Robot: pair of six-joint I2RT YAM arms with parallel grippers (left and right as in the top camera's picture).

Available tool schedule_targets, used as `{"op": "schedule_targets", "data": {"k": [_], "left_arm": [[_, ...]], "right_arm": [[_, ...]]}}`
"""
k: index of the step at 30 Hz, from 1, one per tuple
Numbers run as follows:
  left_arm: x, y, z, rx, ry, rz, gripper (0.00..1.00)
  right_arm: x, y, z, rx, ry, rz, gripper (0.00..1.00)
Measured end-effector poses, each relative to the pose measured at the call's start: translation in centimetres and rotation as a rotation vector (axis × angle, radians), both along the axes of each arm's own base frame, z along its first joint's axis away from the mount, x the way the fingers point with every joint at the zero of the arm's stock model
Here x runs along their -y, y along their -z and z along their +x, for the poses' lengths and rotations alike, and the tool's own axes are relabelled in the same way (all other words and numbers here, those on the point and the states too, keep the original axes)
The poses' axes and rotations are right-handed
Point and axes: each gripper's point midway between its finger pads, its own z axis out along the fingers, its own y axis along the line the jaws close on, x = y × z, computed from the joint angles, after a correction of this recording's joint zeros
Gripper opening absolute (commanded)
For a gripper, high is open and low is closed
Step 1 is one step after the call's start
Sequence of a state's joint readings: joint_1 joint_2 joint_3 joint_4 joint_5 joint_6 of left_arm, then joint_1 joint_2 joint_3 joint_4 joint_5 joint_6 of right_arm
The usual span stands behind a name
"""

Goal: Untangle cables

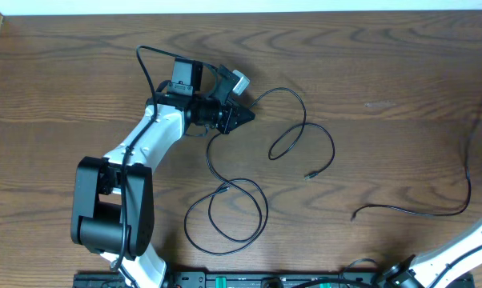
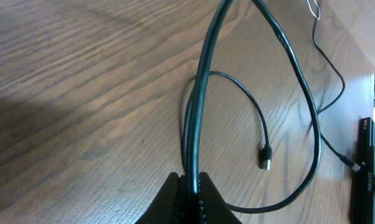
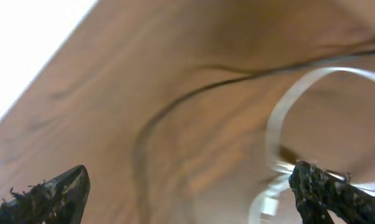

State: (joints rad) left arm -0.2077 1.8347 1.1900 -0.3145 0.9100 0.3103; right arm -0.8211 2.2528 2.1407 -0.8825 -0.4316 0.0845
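I will lower my right gripper toward the left in the overhead view onto the cable's far part (image 1: pixel 472 128) (image 3: pixel 151 126) next, because the second black cable lies apart from the loops.
In the left wrist view my left gripper (image 2: pixel 190 183) is shut on a thin black cable (image 2: pixel 200 93). The cable rises from the jaws and loops back down to the table, and its small plug (image 2: pixel 265 158) lies free on the wood. Overhead, that gripper (image 1: pixel 241 116) sits at the upper middle of the table. The black cable (image 1: pixel 305 128) trails from it into a second loop (image 1: pixel 225 216) nearer the front. Another black cable (image 1: pixel 417 211) lies apart at the right. My right gripper (image 3: pixel 189 177) is wide open and holds nothing. A blurred white cable (image 3: pixel 281 118) curls near its right finger.
The wooden table (image 1: pixel 385 72) runs back to a white far edge. My right arm (image 1: pixel 465 246) comes in low at the bottom right corner. A black rail with connectors (image 1: pixel 249 280) runs along the front edge. The left arm's base (image 1: pixel 180 279) stands at the front left.
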Motion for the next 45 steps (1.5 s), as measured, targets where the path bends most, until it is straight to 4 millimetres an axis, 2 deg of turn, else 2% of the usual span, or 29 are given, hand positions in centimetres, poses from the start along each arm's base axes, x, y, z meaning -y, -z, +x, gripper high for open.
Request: {"op": "schedule_targets", "data": {"k": [4, 8, 10, 14, 17, 21, 26, 35, 41, 43, 45], "left_arm": [[0.0, 0.0, 0.0, 0.0, 0.0, 0.0, 0.07], [0.0, 0.0, 0.0, 0.0, 0.0, 0.0, 0.07], [0.0, 0.0, 0.0, 0.0, 0.0, 0.0, 0.08], [0.0, 0.0, 0.0, 0.0, 0.0, 0.0, 0.07], [0.0, 0.0, 0.0, 0.0, 0.0, 0.0, 0.07], [0.0, 0.0, 0.0, 0.0, 0.0, 0.0, 0.07], [0.0, 0.0, 0.0, 0.0, 0.0, 0.0, 0.07], [0.0, 0.0, 0.0, 0.0, 0.0, 0.0, 0.07], [0.0, 0.0, 0.0, 0.0, 0.0, 0.0, 0.07], [0.0, 0.0, 0.0, 0.0, 0.0, 0.0, 0.08], [0.0, 0.0, 0.0, 0.0, 0.0, 0.0, 0.07]], "right_arm": [[-3.8, -1.0, 1.2, 0.01, -0.059, 0.076, 0.99], [-8.7, -1.3, 0.9, -0.097, -0.037, 0.164, 0.99], [-11.3, -0.6, -0.4, -0.213, 0.002, 0.217, 0.99], [-14.2, 0.8, -2.2, -0.389, 0.055, 0.22, 0.99], [-14.9, 1.4, -3.3, -0.488, 0.085, 0.166, 0.99], [-14.3, 1.7, -4.5, -0.585, 0.11, 0.043, 0.99], [-13.8, 2.4, -4.9, -0.639, -0.009, -0.071, 0.99], [-16.7, 9.6, -4.6, -0.616, -0.382, -0.05, 0.98], [-17.5, 13.3, -5.0, -0.6, -0.459, -0.059, 0.96], [-17.7, 14.4, -5.3, -0.599, -0.47, -0.058, 0.91], [-17.9, 15.1, -5.6, -0.599, -0.473, -0.055, 0.64]]}}
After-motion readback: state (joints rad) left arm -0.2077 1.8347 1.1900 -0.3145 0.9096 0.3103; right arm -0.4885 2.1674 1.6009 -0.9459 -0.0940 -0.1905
